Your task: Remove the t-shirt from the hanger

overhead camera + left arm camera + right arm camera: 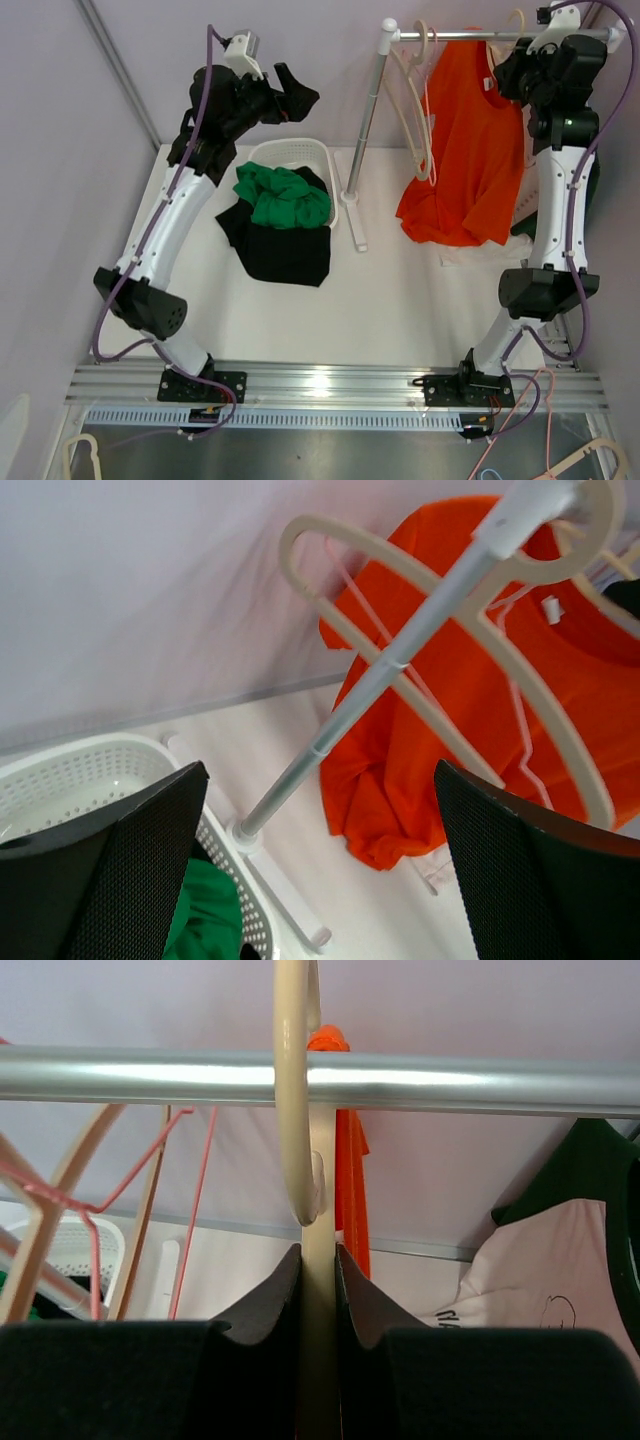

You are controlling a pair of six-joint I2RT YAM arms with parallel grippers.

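Observation:
My left gripper comes back, down and to the right in the top view onto the shirt's sleeve (478, 226) next, because my right gripper holds only the hanger.
An orange t-shirt (465, 150) hangs on a cream hanger from the metal rail (470, 35) at the back right. It also shows in the left wrist view (440, 710). My right gripper (520, 70) is up at the rail and shut on that hanger's neck (318, 1360), just under its hook (290, 1090), which sits over the rail (450, 1080). A strip of the orange shirt (350, 1170) shows behind it. My left gripper (295, 95) is open and empty, high above the basket, left of the rack. Its fingers stand wide apart in the left wrist view (320, 880).
A white laundry basket (300, 155) holds a green garment (280, 195), and a black one (285, 250) spills over its front. Empty hangers (420, 100) hang at the rail's left end by the rack pole (365, 130). A pale printed garment (540, 1270) hangs to the right.

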